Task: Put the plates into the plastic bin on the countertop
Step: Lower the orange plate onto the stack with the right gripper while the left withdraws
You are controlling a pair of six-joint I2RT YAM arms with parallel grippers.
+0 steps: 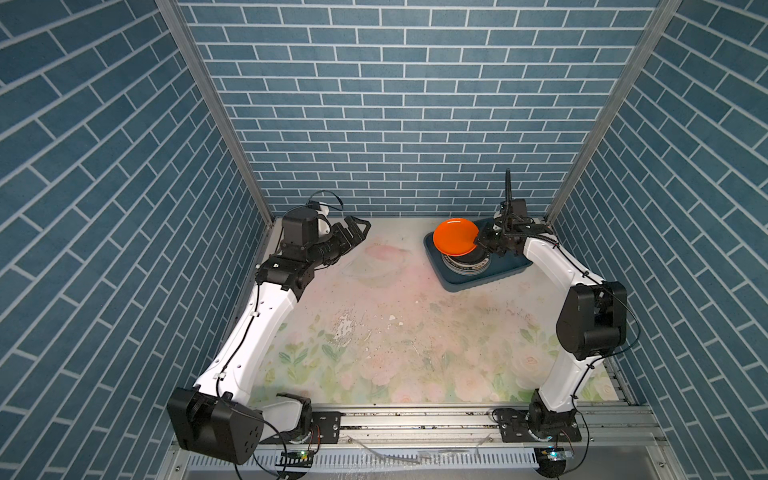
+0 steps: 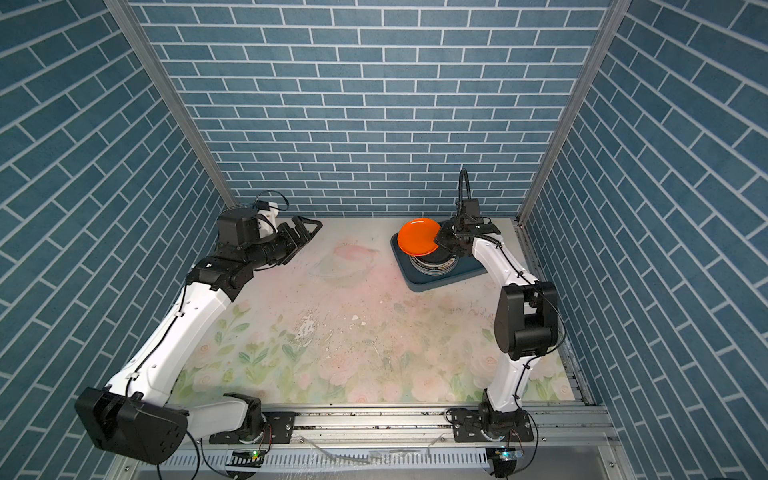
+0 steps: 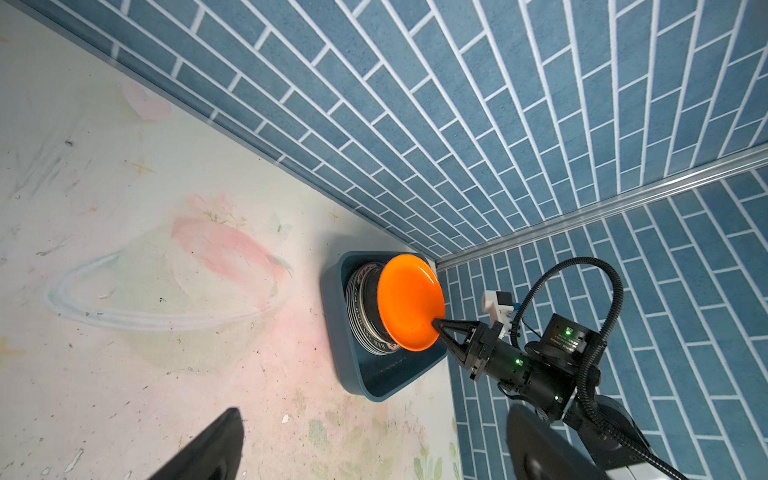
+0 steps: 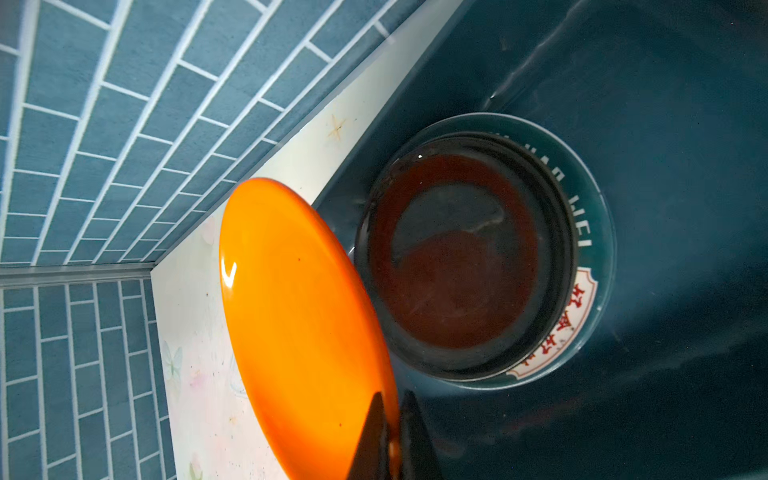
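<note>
I need to lower my right gripper into the bin, bring the orange plate onto the black top plate (image 1: 475,257) (image 4: 465,254) and let go of its rim. The orange plate still hangs above the stack.
A plain orange plate (image 1: 455,237) (image 2: 418,237) (image 3: 409,301) (image 4: 299,328) hangs tilted above the dark teal plastic bin (image 1: 449,276) (image 2: 415,282) (image 3: 353,374) (image 4: 665,124) at the back right of the flowered countertop (image 1: 395,332) (image 2: 353,332). My right gripper (image 1: 478,240) (image 2: 437,239) (image 3: 435,324) (image 4: 392,419) is shut on the plate's rim. Inside the bin lies a stack of plates (image 1: 465,266) (image 2: 432,266) (image 3: 365,307); its top one is black (image 4: 461,253), over a teal lettered rim (image 4: 590,232). My left gripper (image 1: 353,230) (image 2: 305,230) stands open and empty at the back left.
Blue brick-patterned walls (image 1: 395,104) close in the back and both sides. A metal rail (image 1: 415,419) runs along the front edge. The countertop shows a scuffed patch (image 1: 345,328) near its middle.
</note>
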